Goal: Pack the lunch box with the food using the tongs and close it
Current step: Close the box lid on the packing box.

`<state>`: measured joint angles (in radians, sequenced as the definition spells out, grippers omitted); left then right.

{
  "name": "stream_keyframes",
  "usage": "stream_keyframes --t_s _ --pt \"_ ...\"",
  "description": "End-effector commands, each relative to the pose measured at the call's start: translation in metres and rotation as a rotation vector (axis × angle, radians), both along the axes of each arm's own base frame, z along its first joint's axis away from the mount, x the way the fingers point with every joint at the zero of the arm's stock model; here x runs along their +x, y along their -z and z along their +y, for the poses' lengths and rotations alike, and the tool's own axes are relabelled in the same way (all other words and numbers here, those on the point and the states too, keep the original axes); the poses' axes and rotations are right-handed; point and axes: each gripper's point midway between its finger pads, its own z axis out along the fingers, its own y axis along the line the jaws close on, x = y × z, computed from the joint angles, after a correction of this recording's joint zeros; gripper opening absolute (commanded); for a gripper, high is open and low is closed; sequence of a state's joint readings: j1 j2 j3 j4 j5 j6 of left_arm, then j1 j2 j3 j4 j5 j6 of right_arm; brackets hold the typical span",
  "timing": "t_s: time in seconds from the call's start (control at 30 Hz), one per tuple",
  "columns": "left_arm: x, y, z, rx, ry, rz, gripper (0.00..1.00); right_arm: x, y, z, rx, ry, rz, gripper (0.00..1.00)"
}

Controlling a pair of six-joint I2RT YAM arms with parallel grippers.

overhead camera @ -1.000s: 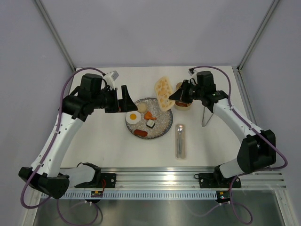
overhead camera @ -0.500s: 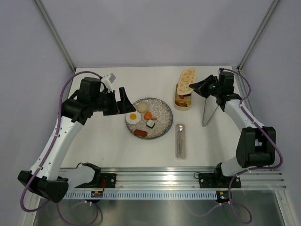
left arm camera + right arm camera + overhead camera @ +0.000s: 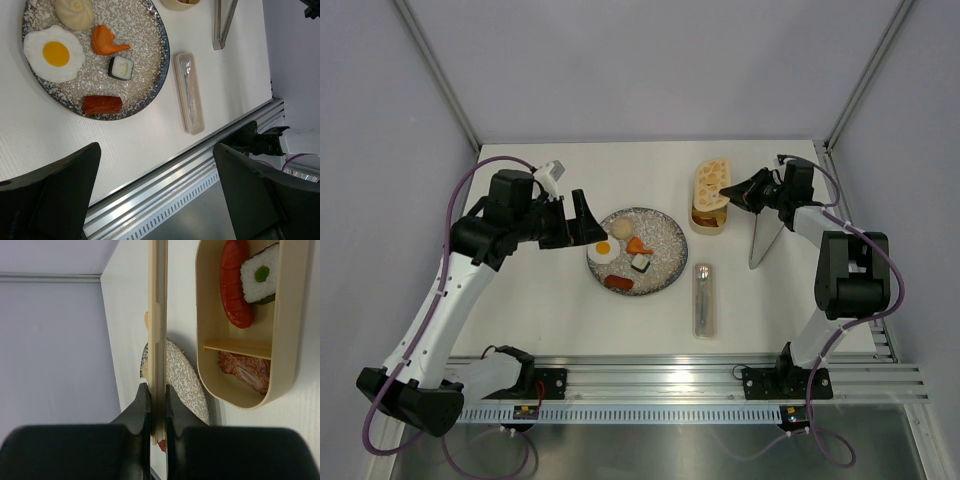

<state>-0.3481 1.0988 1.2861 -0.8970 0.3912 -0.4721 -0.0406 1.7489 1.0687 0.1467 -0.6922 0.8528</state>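
My right gripper holds the yellow-patterned lid, and the lunch box's open top (image 3: 708, 215) (image 3: 239, 330) is below with its food still uncovered. I will next lower the lid onto the lunch box's rim and release it.
The cream lunch box (image 3: 708, 220) stands right of the plate. In the right wrist view a red sausage (image 3: 235, 282), a sushi roll (image 3: 260, 274) and a brown meat piece (image 3: 247, 371) lie inside it. My right gripper (image 3: 728, 192) is shut on the yellow-patterned lid (image 3: 712, 182), held tilted above the box and seen edge-on (image 3: 158, 315) between the fingers. On the plate lie a fried egg (image 3: 53, 53), a bun (image 3: 74, 12), an orange piece (image 3: 106, 42), a sushi roll (image 3: 121, 68) and a sausage (image 3: 102, 105). The tongs (image 3: 760, 243) lie on the table. My left gripper (image 3: 588, 222) hangs open left of the plate.
The speckled grey plate (image 3: 665, 240) sits mid-table. A clear cutlery case (image 3: 704, 298) lies in front of the lunch box, near the table's metal front rail. Frame posts and grey walls stand close on both sides.
My right gripper has carried the lid from beside the plate's far edge rightward, so it now hangs over the lunch box. The left arm has barely moved.
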Motion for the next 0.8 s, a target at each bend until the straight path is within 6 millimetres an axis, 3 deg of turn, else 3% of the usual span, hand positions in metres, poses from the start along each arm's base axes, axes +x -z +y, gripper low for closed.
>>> stream_keyframes --t_s 0.0,0.77 --pt "0.006 -0.008 -0.001 -0.023 -0.007 -0.046 0.99 0.009 -0.026 0.006 0.010 -0.083 -0.128 0.00" --pt "0.010 0.002 0.000 -0.006 -0.011 -0.022 0.99 0.013 0.026 -0.001 0.059 -0.037 -0.059 0.00"
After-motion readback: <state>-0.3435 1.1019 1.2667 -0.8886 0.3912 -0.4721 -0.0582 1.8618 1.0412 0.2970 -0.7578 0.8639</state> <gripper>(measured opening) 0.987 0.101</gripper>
